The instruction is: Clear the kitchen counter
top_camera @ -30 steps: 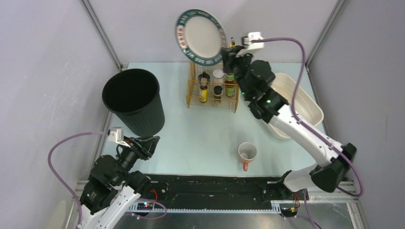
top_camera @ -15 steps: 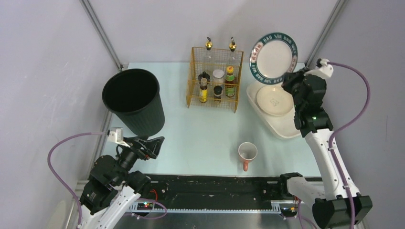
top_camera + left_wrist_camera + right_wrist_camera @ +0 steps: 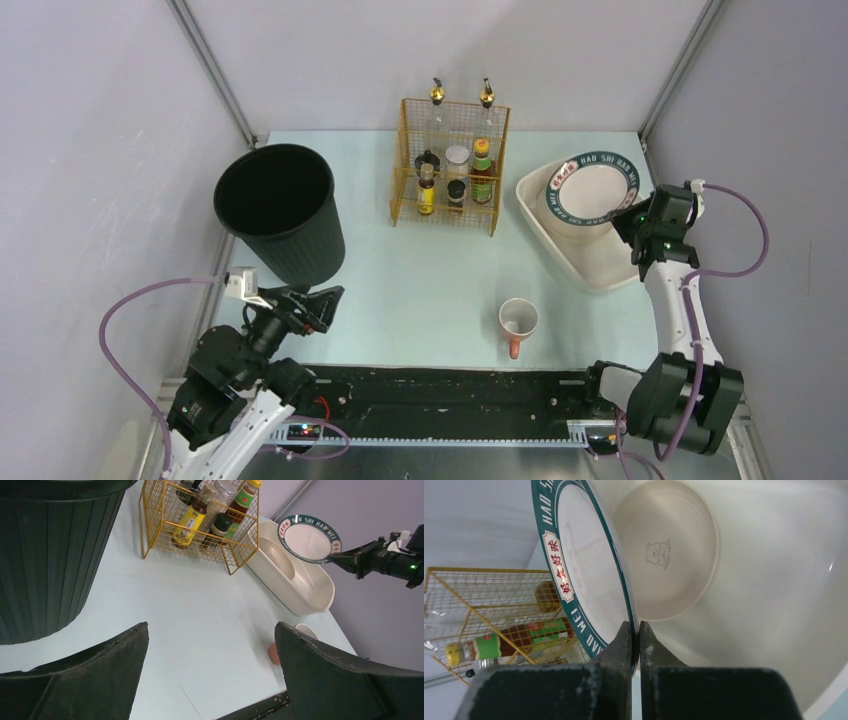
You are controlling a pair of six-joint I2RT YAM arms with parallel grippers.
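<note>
The robot's right gripper will next lower the white plate until it stacks on the cream plate in the tub (image 3: 666, 551), then let go of the white plate's rim.
My right gripper (image 3: 632, 215) is shut on the rim of a white plate with a green lettered border (image 3: 592, 186). It holds the plate tilted over the white oval tub (image 3: 570, 262) at the right of the mint-green counter (image 3: 430, 270). In the right wrist view the plate (image 3: 584, 565) stands edge-on between the fingers (image 3: 624, 642), above a cream plate (image 3: 669, 560) lying in the tub. A white mug with an orange handle (image 3: 518, 324) sits on the counter near the front. My left gripper (image 3: 322, 305) is open and empty at the front left.
A tall black bin (image 3: 280, 212) stands at the left. A yellow wire rack (image 3: 452, 170) holding sauce bottles stands at the back middle. A black rail (image 3: 450, 385) runs along the counter's front edge. Frame posts rise at the back corners.
My right arm has swung the plate from high above the rack over to the right and lowered it down over the tub. The left arm has barely moved.
</note>
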